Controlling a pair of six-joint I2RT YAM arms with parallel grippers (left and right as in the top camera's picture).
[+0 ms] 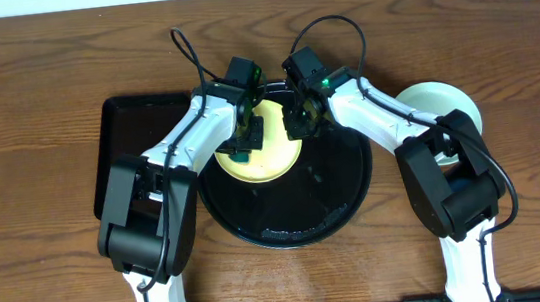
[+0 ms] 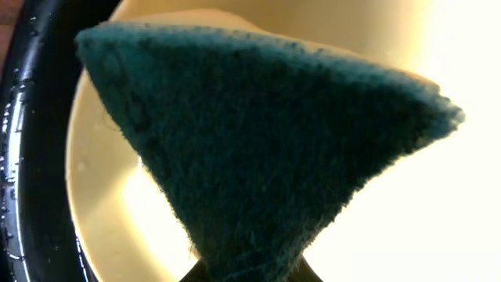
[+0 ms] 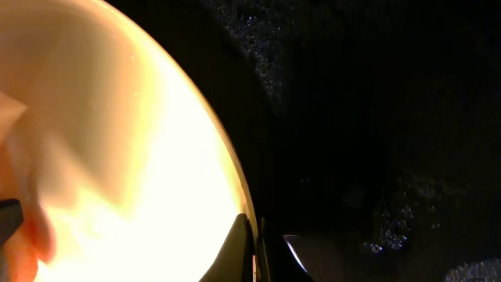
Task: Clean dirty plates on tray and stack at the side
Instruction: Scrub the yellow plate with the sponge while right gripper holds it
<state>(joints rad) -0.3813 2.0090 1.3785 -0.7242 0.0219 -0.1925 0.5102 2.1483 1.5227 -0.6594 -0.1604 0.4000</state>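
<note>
I need to lift my left gripper next and bring it over to the rectangular black tray (image 1: pixel 139 127), to its left in the overhead view, and release the sponge clear of the plate.
The pale yellow plate (image 1: pixel 276 155) lies in the upper left part of the round black tray (image 1: pixel 296 209). My left gripper (image 1: pixel 246 133) is shut on a dark green sponge (image 2: pixel 266 157) and holds it over the plate's face (image 2: pixel 102 196). My right gripper (image 1: pixel 304 117) is shut on the plate's right rim (image 3: pixel 141 157), one finger on each side of the edge (image 3: pixel 254 251). The wet tray floor (image 3: pixel 376 117) shows droplets. The pale mint-blue plates (image 1: pixel 441 103) sit stacked on the table to the right of the tray, partly hidden by my right arm.
A smaller rectangular black tray (image 1: pixel 133 135) lies on the wooden table left of the round tray, partly under my left arm. Both arms reach in over the round tray's far half.
</note>
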